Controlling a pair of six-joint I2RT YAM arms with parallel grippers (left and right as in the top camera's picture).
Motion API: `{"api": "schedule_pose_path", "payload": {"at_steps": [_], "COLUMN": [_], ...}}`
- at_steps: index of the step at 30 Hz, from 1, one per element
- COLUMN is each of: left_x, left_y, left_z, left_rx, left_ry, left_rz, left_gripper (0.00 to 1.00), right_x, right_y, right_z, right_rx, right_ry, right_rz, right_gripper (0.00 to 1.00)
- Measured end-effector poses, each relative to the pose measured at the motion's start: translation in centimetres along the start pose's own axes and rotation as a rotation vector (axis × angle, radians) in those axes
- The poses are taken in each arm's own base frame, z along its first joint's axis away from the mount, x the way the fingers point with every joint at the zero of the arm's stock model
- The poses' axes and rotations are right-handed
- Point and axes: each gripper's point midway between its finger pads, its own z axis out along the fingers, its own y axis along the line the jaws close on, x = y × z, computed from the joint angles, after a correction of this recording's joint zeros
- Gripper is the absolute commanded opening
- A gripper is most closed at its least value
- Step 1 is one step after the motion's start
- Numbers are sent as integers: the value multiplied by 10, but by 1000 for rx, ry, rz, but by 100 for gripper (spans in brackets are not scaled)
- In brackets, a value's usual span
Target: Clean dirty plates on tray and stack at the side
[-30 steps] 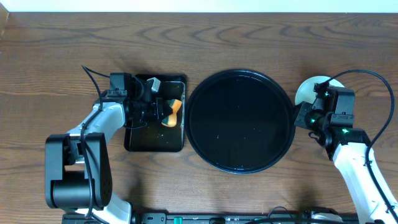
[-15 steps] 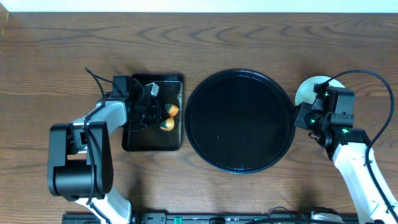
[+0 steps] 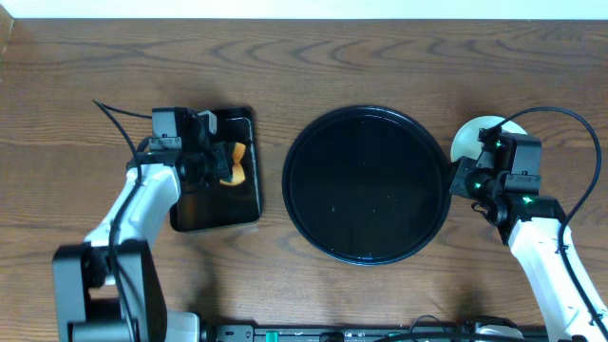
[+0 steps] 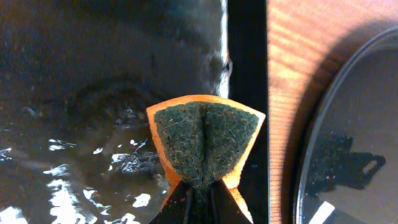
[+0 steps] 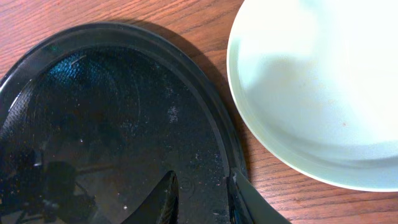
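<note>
My left gripper will next go down and back toward the side of the rectangular tray by the round tray and release the orange sponge there, as shallow water is below it.
The round black tray (image 3: 368,183) lies mid-table with no plate on it. A pale mint-green plate (image 3: 475,135) rests on the wood just beyond its right rim and looks nearly clean in the right wrist view (image 5: 311,81). My right gripper (image 3: 465,179) is open and low at the tray's right rim (image 5: 231,155). One finger sits inside the rim and one outside (image 5: 202,202). My left gripper (image 3: 223,163) is shut on an orange sponge (image 3: 234,163), its green scrub face (image 4: 205,137) folded between the jaws (image 4: 199,186).
A smaller rectangular black tray (image 3: 214,204) holding shallow water (image 4: 74,74) sits under the left gripper, left of the round tray (image 4: 348,143). Bare wood shows between the two trays. The right arm's body hides part of the plate from overhead.
My left arm has swung left with the sponge, and the rectangular tray has slid left with it, away from the round tray. The right arm and plate have not moved.
</note>
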Motion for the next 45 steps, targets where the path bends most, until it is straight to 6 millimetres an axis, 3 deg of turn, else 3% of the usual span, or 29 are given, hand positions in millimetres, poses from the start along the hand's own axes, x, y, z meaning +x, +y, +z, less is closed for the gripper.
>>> {"api": "schedule_pose_path", "payload": {"at_steps": [3,8,16,21,27,31,40,45], "left_x": [-1,5,26,30,43,50,49,42], "left_y": [6,32,50,38,-7,-24,-22,-10], "left_z": [-4,0,26,35,50,55,55,52], "left_rx": [-56,-197,-265,-268,-214,-202,-232,-249], "left_ry": [-11,3,91,105,129,135,124,107], "left_rz": [9,-1,-39,-5,123,182,194,116], "left_gripper": [8,7,7,7,7,7,8,8], "right_x": [0,0,0,2,2,2,2,3], "right_y": [0,0,0,-1,-1,-1,-1,-1], "right_z": [0,0,0,0,0,0,0,0], "right_rx": [0,0,0,2,2,3,3,3], "right_ry": [0,0,1,7,7,7,8,10], "right_rz": [0,0,0,2,2,2,2,2], "right_gripper": [24,23,23,23,23,23,22,22]}}
